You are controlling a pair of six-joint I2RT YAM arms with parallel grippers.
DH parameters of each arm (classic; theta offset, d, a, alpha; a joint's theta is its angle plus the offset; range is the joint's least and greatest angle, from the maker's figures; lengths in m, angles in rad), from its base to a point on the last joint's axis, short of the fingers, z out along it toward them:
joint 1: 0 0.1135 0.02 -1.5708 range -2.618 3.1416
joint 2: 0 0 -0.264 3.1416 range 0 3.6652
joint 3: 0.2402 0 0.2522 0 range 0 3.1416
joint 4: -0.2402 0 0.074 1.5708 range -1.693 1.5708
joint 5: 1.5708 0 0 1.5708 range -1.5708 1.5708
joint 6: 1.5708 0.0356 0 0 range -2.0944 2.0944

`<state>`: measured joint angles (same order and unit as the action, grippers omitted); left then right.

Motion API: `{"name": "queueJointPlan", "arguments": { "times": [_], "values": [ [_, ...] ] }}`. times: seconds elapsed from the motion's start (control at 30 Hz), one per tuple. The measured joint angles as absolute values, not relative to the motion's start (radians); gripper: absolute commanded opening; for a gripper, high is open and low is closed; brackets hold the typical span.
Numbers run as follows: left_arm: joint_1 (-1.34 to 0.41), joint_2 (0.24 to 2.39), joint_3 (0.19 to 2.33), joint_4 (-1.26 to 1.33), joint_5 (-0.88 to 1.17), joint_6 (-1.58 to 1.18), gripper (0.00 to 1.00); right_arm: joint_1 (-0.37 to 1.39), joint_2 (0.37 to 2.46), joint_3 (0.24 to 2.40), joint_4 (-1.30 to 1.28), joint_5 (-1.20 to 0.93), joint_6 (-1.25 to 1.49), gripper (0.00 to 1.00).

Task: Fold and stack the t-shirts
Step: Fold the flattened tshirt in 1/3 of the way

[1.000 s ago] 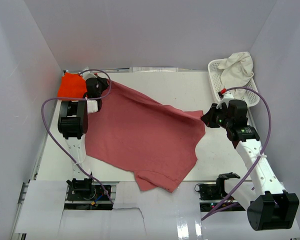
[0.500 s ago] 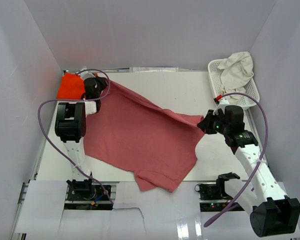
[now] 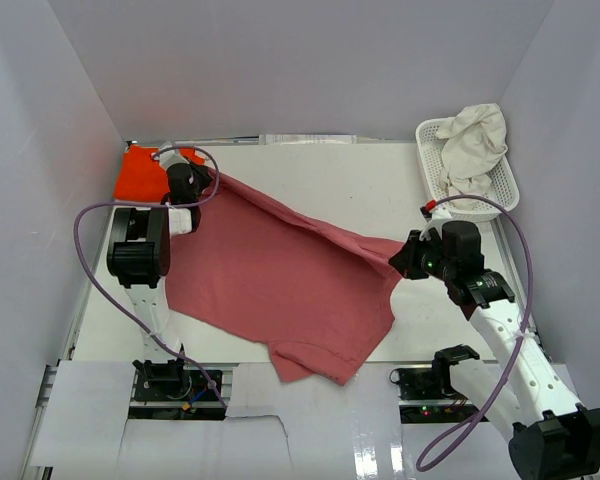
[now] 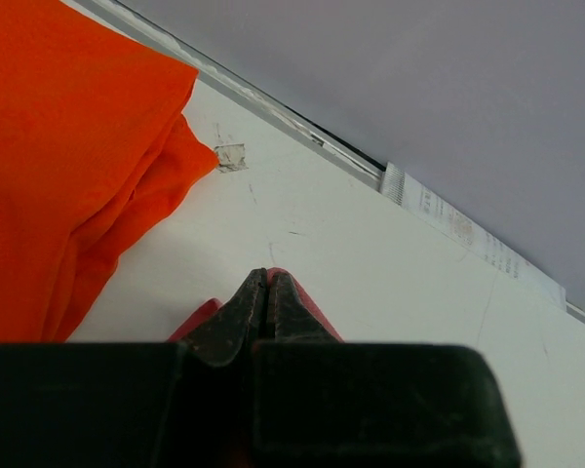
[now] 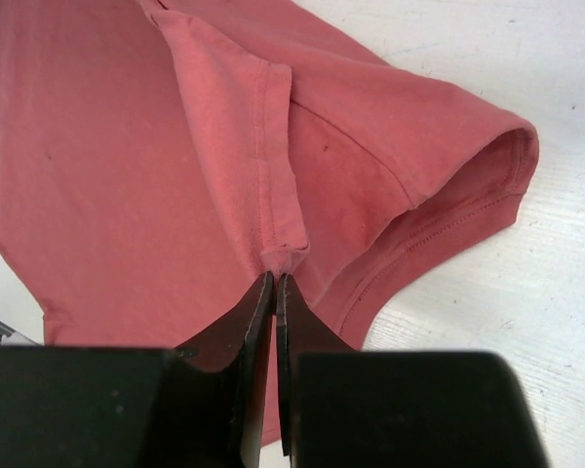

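Observation:
The robot needs to move its left gripper back and down next, then release the shirt's far edge, stretched straight, onto the shirt's body [image 3: 209,211], which lies back and below the gripper's fingers.
The dusty rose-red t-shirt [image 3: 280,280] is stretched across the table between both arms, its lower part draped over the near edge. My left gripper [image 3: 202,182] is shut on its far-left corner, and red cloth [image 4: 307,304] peeks out around the tips [image 4: 265,278]. My right gripper [image 3: 402,255] is shut on the shirt's right edge; in the right wrist view a hem fold [image 5: 283,249] is pinched at the tips [image 5: 275,281], with a sleeve [image 5: 439,195] beyond. The folded orange-red t-shirt [image 3: 142,172] lies at the far left, beside the left gripper. A cream-white t-shirt [image 3: 476,140] is heaped in the basket.
The white lattice basket [image 3: 432,165] stands at the far right against the enclosure wall. White walls close in the table on the left, back and right. A paper strip [image 4: 468,234] lies along the back edge.
My right gripper has drawn back toward the near side and slightly left, still pinching the shirt's edge. My left arm has shifted slightly left, keeping its hold.

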<state>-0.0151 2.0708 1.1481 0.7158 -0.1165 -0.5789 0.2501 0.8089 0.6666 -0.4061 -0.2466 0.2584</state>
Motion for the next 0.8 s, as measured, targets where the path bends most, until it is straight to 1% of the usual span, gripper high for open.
{"name": "queueJointPlan", "arguments": {
  "times": [0.4,0.8],
  "values": [
    [-0.015,1.987,1.097,0.688,-0.149,-0.550,0.00,0.316,0.744,0.605,-0.439,-0.234,0.297,0.08],
    [-0.014,1.980,1.068,0.658,-0.171,-0.546,0.00,0.422,0.725,0.585,-0.470,-0.185,0.355,0.08]
  ]
}}
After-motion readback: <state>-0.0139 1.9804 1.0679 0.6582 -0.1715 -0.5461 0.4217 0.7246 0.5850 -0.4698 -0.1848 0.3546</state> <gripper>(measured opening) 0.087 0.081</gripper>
